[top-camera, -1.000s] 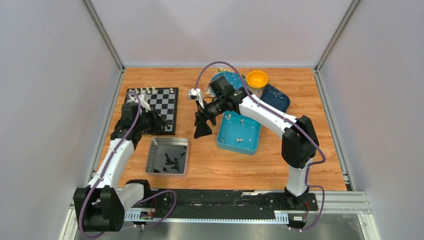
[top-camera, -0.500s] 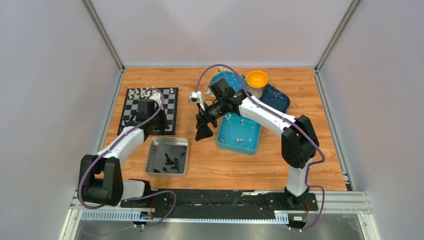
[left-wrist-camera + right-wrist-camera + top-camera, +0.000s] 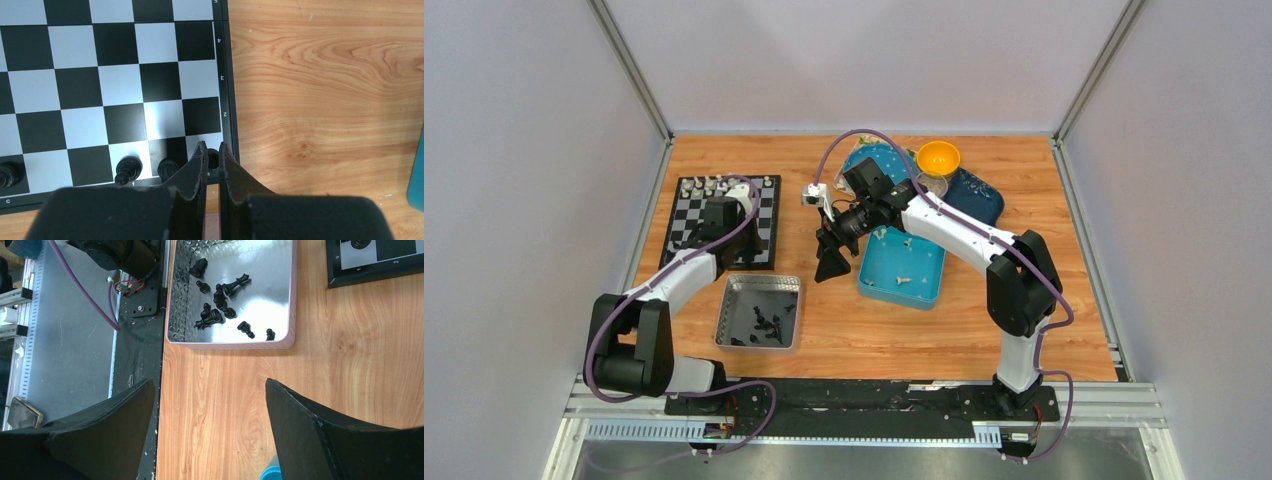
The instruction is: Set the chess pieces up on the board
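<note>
Next, my left gripper lowers the black chess piece down onto the board's white near corner square (image 3: 764, 259) (image 3: 207, 153) and releases it, since black chessmen already stand along that row.
The board (image 3: 759, 225) lies at the left of the table, with cream-white chess pieces (image 3: 724, 184) along its far row. In the left wrist view, black chessmen (image 3: 127, 170) stand on the board's (image 3: 125, 80) near row. My left gripper (image 3: 211, 149) is over the near right corner square, shut on a black chess piece (image 3: 213, 159) whose top shows between the tips. From above, the left gripper (image 3: 749, 250) sits at that corner. My right gripper (image 3: 829, 268) hangs wide open and empty between the two trays, over bare wood (image 3: 209, 382).
A silver metal tray (image 3: 724, 330) near the left arm holds several loose black pieces (image 3: 217, 300). A blue square tray (image 3: 924, 292) at centre has a few cream pieces (image 3: 902, 278). An orange bowl (image 3: 938, 157) and a dark blue tray (image 3: 979, 195) stand behind it.
The left arm reached forward and down, elbow swinging toward the board. Its wrist shifted slightly farther over the board, then held still. The right arm barely moved.
</note>
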### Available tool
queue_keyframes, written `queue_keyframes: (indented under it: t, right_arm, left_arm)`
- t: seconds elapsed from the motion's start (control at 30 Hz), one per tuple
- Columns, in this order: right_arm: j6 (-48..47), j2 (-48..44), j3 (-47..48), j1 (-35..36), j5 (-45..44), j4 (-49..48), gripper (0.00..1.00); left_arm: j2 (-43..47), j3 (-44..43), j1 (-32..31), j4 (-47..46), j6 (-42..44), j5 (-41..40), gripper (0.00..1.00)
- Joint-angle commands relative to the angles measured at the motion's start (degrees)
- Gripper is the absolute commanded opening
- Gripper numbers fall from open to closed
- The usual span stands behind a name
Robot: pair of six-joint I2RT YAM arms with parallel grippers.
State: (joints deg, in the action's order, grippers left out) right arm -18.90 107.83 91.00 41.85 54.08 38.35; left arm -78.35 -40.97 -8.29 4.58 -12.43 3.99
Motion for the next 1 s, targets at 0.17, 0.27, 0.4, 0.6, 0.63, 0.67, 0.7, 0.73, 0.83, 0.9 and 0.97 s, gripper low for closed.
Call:
queue_keyframes:
  t: [0.17, 0.27, 0.4, 0.6, 0.63, 0.67, 0.7, 0.73, 0.83, 0.9, 0.97]
  right_arm:
    - [0.09, -0.69, 0.76, 0.08, 1.02, -1.17, 0.84]
    - [-0.09, -0.61, 0.76, 0.08, 1.11, -1.17, 0.84]
    - [-0.18, -0.60, 0.67, 0.08, 1.20, -0.91, 0.84]
    - [-0.18, -0.60, 0.58, 0.17, 1.29, -0.99, 0.84]
    - [-0.26, -0.52, 0.49, 0.17, 1.29, -0.91, 0.84]
    - [-0.26, -0.43, 0.67, 0.08, 1.29, -0.91, 0.84]
    - [-0.26, -0.52, 0.67, 0.17, 1.29, -0.91, 0.84]
    - [-0.26, -0.43, 0.67, 0.17, 1.29, -0.82, 0.84]
    - [-0.35, -0.43, 0.67, 0.17, 1.37, -0.82, 0.84]
    - [-0.35, -0.34, 0.67, 0.17, 1.46, -0.82, 0.84]
    - [-0.35, -0.25, 0.76, 0.17, 1.64, -0.73, 0.84]
  left_arm:
    - [-1.90, 1.86, -0.49, -3.43, 1.88, -0.56, 0.06]
    - [-2.25, 2.30, -0.49, -3.79, 1.97, -1.00, 0.07]
    - [-2.25, 2.82, -0.41, -4.23, 1.97, -1.09, 0.08]
    - [-2.34, 3.26, -0.49, -4.23, 1.97, -1.18, 0.10]
    - [-2.34, 3.09, -0.49, -4.31, 1.97, -1.18, 0.10]
    - [-2.34, 3.18, -0.49, -4.32, 1.97, -1.18, 0.11]
    - [-2.34, 3.09, -0.49, -4.23, 1.97, -1.09, 0.11]
    - [-2.25, 3.09, -0.49, -4.23, 2.05, -1.18, 0.13]
    - [-1.81, 3.44, -0.49, -4.31, 2.23, -1.44, 0.22]
    - [-1.64, 3.70, -0.49, -4.05, 2.32, -1.35, 0.26]
    - [-1.46, 3.62, -0.41, -3.61, 2.23, -1.35, 0.30]
